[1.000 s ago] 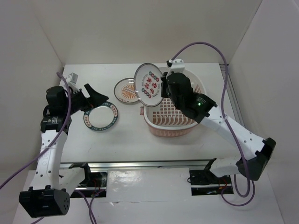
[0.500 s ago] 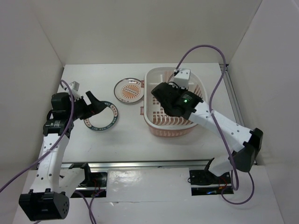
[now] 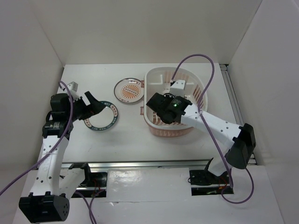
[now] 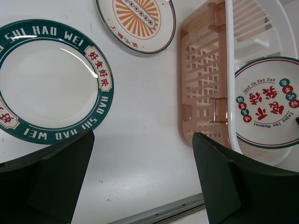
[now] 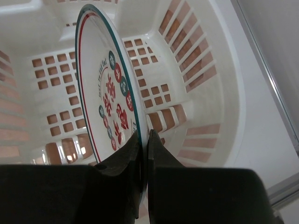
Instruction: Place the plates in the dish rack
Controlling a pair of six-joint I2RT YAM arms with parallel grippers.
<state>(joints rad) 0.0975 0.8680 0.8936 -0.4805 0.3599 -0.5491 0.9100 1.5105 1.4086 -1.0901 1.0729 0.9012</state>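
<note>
The robot's right gripper should next move down and to its left in the top view, lower the rim of the plate with red motifs and release, since the slots (image 5: 84,144) beside the plate are on that side.
The dish rack (image 3: 198,91) stands at the right of the table. My right gripper (image 5: 144,133) reaches down into the rack and is shut on the rim of the plate with red motifs (image 5: 110,100). This plate stands on edge over the slotted base (image 5: 56,70). In the left wrist view the same plate (image 4: 268,107) shows inside the rack (image 4: 201,84). The teal lettered plate (image 3: 100,115) and the orange sunburst plate (image 3: 128,89) lie flat on the table. My left gripper (image 3: 95,106) hovers open over the teal plate's left edge, nothing between its fingers (image 4: 60,168).
White walls close in the table on three sides. A metal rail (image 3: 154,164) runs along the near edge. The right arm's purple cable (image 3: 205,65) loops above the rack. Bare tabletop (image 4: 140,154) lies between the teal plate and the rack.
The right gripper has carried the red-motif plate from above the rack's left rim down into the rack. The left gripper has hardly moved.
</note>
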